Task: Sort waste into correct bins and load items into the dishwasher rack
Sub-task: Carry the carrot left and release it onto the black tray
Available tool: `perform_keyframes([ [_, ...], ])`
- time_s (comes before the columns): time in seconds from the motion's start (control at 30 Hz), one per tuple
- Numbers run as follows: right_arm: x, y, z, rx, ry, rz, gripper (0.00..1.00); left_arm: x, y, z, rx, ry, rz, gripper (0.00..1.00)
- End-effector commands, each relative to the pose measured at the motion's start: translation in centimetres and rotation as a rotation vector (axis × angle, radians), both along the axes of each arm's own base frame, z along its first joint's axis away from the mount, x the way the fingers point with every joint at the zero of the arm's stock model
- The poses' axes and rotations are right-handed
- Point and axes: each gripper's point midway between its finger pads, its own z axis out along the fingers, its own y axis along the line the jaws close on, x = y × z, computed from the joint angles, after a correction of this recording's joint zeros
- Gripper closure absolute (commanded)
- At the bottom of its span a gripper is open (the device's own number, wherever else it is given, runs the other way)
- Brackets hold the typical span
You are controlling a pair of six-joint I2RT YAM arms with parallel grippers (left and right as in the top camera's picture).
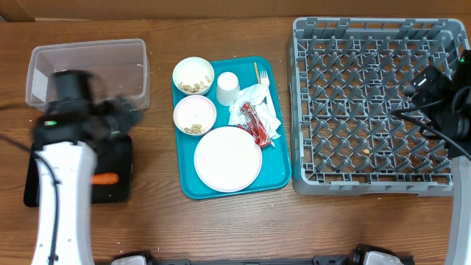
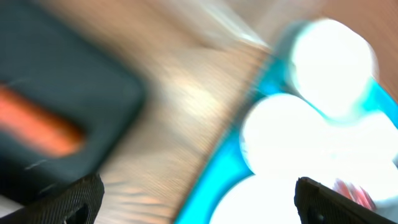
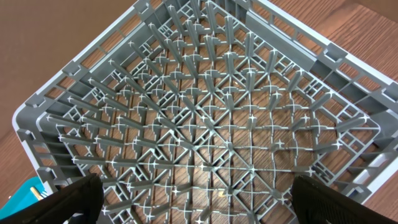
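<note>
The pinkish bowl has crumbs in it, so next I will swing my left gripper down onto the pinkish bowl's napkin-side rim (image 1: pixel 214 116), which is below my gripper and to its right in the overhead view.
An orange carrot (image 1: pixel 105 177) lies in the black tray (image 1: pixel 124 188), also showing blurred as the carrot (image 2: pixel 37 124) in the left wrist view. My left gripper (image 1: pixel 131 116) hangs open and empty above the tray's right edge, near the clear tub (image 1: pixel 88 70). On the teal tray (image 1: pixel 276 173) are two bowls with crumbs (image 1: pixel 193 75) (image 1: pixel 195 115), a cup (image 1: pixel 227 87), a plate (image 1: pixel 227 158), napkins (image 1: pixel 254 103), a red wrapper (image 1: pixel 259 131) and a fork (image 1: pixel 263 77). My right gripper (image 3: pixel 199 199) is open over the grey rack (image 3: pixel 205 112).
The rack (image 1: pixel 375 103) fills the right side of the table. It holds no dishes, only a small crumb (image 1: pixel 366 151) on its floor. Bare wood lies between the black tray and the teal tray. The left wrist view is motion-blurred.
</note>
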Motion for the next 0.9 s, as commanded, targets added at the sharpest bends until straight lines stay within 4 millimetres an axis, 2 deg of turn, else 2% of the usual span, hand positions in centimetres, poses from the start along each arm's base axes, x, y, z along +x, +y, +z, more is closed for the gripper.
perform_keyframes([
  [0.0, 0.0, 0.0, 0.6, -0.002, -0.02, -0.002, 0.0, 1.2, -8.4, 1.0, 0.026, -0.08, -0.341, 0.0],
  [0.07, 0.0, 0.0, 0.6, -0.002, -0.02, -0.002, 0.0, 2.0, -11.2, 0.7, 0.082, -0.107, -0.418, 0.0],
  [0.13, 0.0, 0.0, 0.5, -0.001, -0.02, -0.002, 0.0, 3.0, -12.8, -0.3, 0.198, -0.116, -0.447, 0.0],
  [0.2, 0.0, 0.0, 0.6, -0.002, -0.02, -0.002, 0.0, 4.0, -13.5, -1.6, 0.3, -0.109, -0.448, 0.0],
  [0.27, 0.0, 0.0, 0.6, -0.002, -0.02, -0.002, 0.0, 5.4, -14.6, -4.1, 0.358, -0.088, -0.467, 0.01],
  [0.5, 0.0, 0.0, 0.6, -0.002, -0.02, -0.002, 0.0, 8.7, -17.3, -10.4, 0.385, -0.064, -0.637, 0.1],
  [0.63, 0.0, 0.0, 0.6, -0.002, -0.02, -0.002, 0.0, 9.3, -18.8, -12.1, 0.354, -0.073, -0.722, 0.18],
  [0.7, 0.0, 0.0, 0.6, -0.002, -0.02, -0.002, 0.0, 9.3, -18.8, -12.4, 0.353, -0.068, -0.722, 0.32],
  [0.77, 0.0, 0.0, 0.6, -0.002, -0.02, -0.002, 0.0, 9.2, -18.8, -12.8, 0.354, -0.056, -0.725, 0.42],
  [0.87, 0.0, 0.0, 0.6, -0.002, -0.02, -0.002, 0.0, 8.5, -19.0, -13.5, 0.326, -0.024, -0.746, 0.38],
])
